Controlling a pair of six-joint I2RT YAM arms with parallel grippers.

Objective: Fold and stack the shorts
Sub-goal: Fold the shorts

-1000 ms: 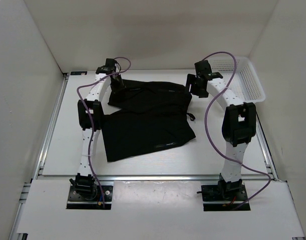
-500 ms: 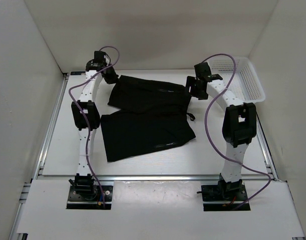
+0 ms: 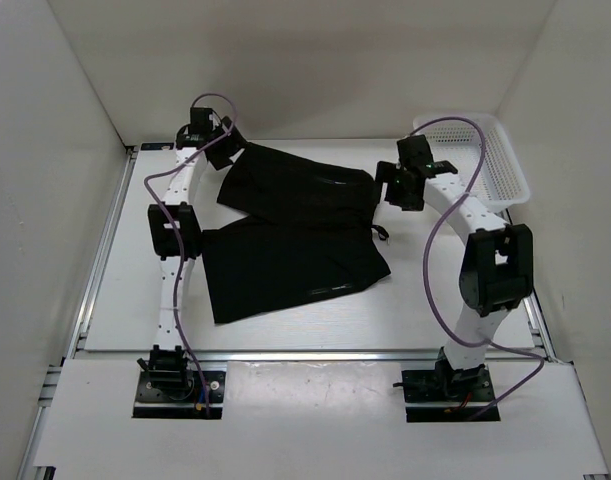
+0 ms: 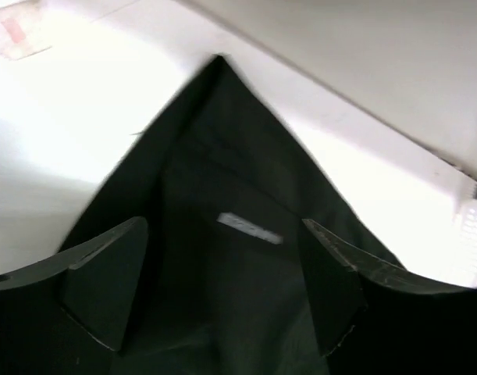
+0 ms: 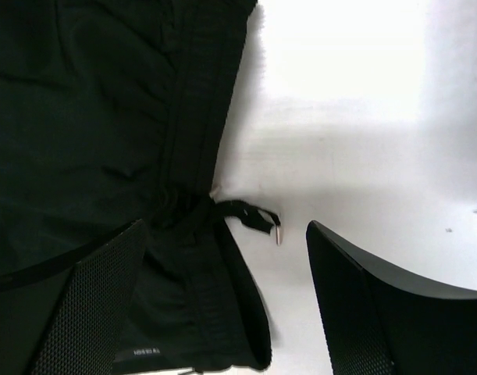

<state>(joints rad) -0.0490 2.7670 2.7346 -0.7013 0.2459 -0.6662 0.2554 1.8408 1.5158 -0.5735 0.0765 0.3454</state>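
Observation:
The near waistband corner (image 3: 384, 274) (image 5: 258, 359) lies back from and below my right gripper, so the gripper next draws back past the drawstring's end and lowers to it.
The black shorts (image 3: 295, 230) lie spread flat on the white table, both legs pointing left and the waistband to the right. My left gripper (image 3: 222, 150) hovers over the far leg's far-left corner. In the left wrist view this gripper (image 4: 222, 234) is open, with the shorts (image 4: 222, 156) and a small white label (image 4: 250, 228) lying under the gap. My right gripper (image 3: 401, 190) hangs open just right of the waistband. In the right wrist view it (image 5: 225, 230) straddles the waistband edge of the shorts (image 5: 90, 117) and the drawstring tip (image 5: 275, 230), gripping nothing.
A white mesh basket (image 3: 500, 150) stands at the far right corner; its edge (image 4: 476, 234) shows in the left wrist view. White walls close in the table on three sides. The table's metal rail (image 3: 100, 250) runs along the left.
My left gripper has opened and let go of the far leg, which now lies spread toward the far left. My right gripper opened wider and moved nearer and to the right.

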